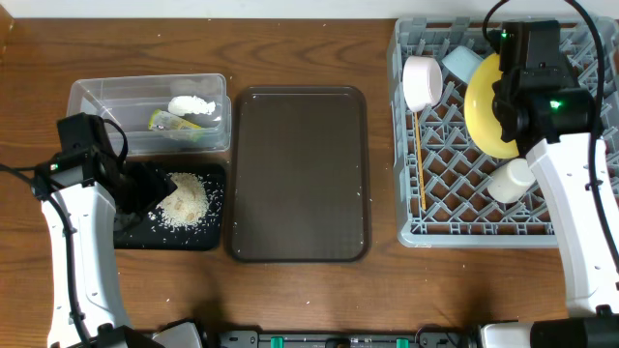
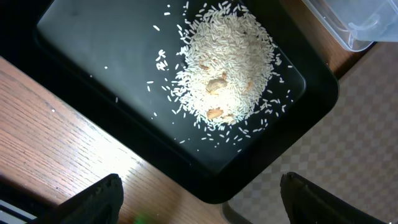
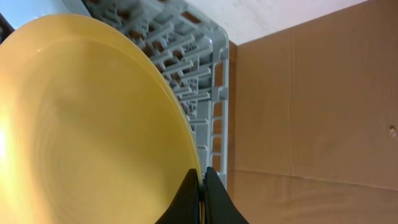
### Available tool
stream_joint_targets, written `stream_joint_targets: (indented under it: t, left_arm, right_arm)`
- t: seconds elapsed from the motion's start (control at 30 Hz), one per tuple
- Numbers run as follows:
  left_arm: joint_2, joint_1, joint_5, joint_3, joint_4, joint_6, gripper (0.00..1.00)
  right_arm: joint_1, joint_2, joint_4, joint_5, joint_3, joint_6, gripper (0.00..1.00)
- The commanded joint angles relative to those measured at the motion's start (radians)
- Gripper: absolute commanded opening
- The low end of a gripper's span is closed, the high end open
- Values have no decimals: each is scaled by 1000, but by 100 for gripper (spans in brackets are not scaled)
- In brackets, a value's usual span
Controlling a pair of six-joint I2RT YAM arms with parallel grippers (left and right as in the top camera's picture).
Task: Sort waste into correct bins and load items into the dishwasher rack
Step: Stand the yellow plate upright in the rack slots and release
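Note:
The slots of the rack (image 1: 455, 184) between the chopsticks and the small white cup look empty, so next I should lower my right gripper and move the yellow plate toward them.
The grey dishwasher rack (image 1: 455, 184) at the right holds a white bowl (image 1: 422, 81), a light blue bowl (image 1: 461, 61), a small white cup (image 1: 510, 181) and chopsticks (image 1: 418, 159). My right gripper (image 3: 203, 186) is shut on the rim of the yellow plate (image 3: 81, 130), which is held in the air over the rack (image 3: 205, 81); the plate also shows in the overhead view (image 1: 486, 106). The black tray (image 2: 93, 62) holds rice scraps (image 2: 227, 65). My left gripper (image 2: 199, 199) is open and empty over the tray's corner. The clear box (image 1: 106, 101) holds the wrapper (image 1: 174, 123) and tissue (image 1: 191, 104).
A large dark brown serving tray (image 1: 298, 174) lies between the bins and the rack. A corner of the clear box (image 2: 360, 25) shows in the left wrist view. Wooden table (image 1: 290, 290) surrounds everything.

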Motion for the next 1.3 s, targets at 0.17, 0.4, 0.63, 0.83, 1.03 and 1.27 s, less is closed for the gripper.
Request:
stream_joint_targets:
  t: [0.17, 0.4, 0.63, 0.83, 1.03, 1.27]
  left_arm:
    - [-12, 3, -2, 8, -3, -10, 84]
    - [-12, 3, -2, 8, -3, -10, 83]
    - [-12, 3, -1, 8, -3, -10, 84]
    - [-12, 3, -2, 8, -3, -10, 83]
    - [-12, 3, -1, 8, -2, -10, 83]
    - [-14, -11, 162, 9, 48, 95, 84]
  right_arm:
    - [-14, 76, -42, 64, 4, -19, 1]
    - [5, 129, -51, 44, 4, 114, 1]
    - [40, 129, -85, -116, 4, 239, 2]
    - [49, 126, -149, -269, 4, 427, 33]
    - [17, 59, -164, -363, 4, 571, 54]
    - [-111, -65, -160, -791, 4, 551, 72]
